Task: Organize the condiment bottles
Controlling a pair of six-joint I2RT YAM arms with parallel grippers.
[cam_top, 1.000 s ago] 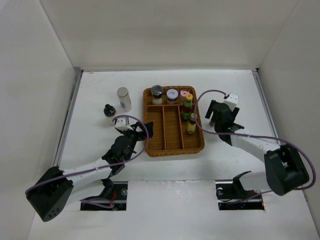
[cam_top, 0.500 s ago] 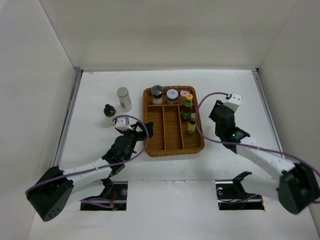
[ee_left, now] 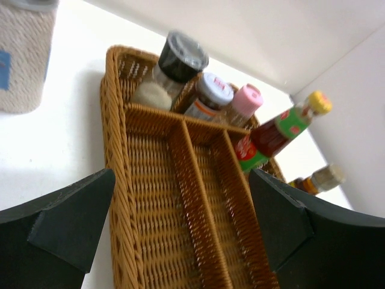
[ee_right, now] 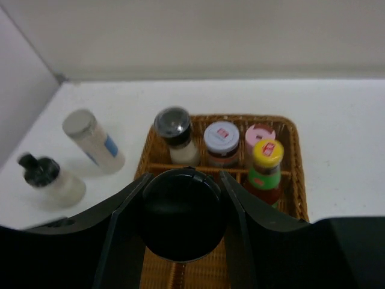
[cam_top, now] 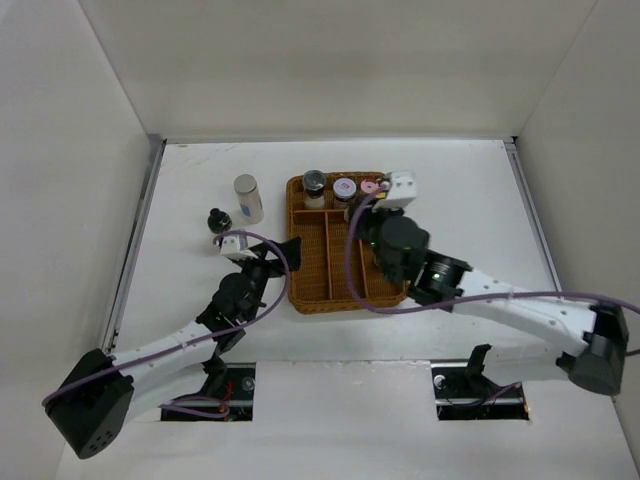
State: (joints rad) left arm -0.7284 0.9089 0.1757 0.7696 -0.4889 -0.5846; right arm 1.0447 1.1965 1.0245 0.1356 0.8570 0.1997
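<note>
The narrow middle section of the tray is empty, so I should next lower my right gripper with the bottle [ee_right: 182, 215] and pull it back into the near end of that section.
My right gripper [ee_right: 181, 229] is shut on a bottle with a round black cap [ee_right: 180, 220] and holds it above the middle of the wicker tray [ee_right: 295, 158]. In the top view that gripper [cam_top: 383, 232] covers the tray's right side. Along the tray's far row stand a black-capped jar [ee_right: 174, 135], a grey-capped jar [ee_right: 221, 143] and a pink-capped bottle [ee_right: 260, 135], with a yellow-capped red bottle [ee_right: 266, 170] just in front. My left gripper [ee_left: 180, 235] is open at the tray's left rim [ee_left: 114, 198] with nothing between its fingers.
A white cylinder [cam_top: 247, 197] and a small black-capped bottle [cam_top: 217, 222] stand on the table left of the tray [cam_top: 296, 290]. A beige-capped brown bottle [ee_left: 319, 179] shows at the tray's right side. White walls enclose the table on three sides.
My right gripper closed on the black-capped bottle right of the tray and swung left with it over the tray. The left arm shifted slightly.
</note>
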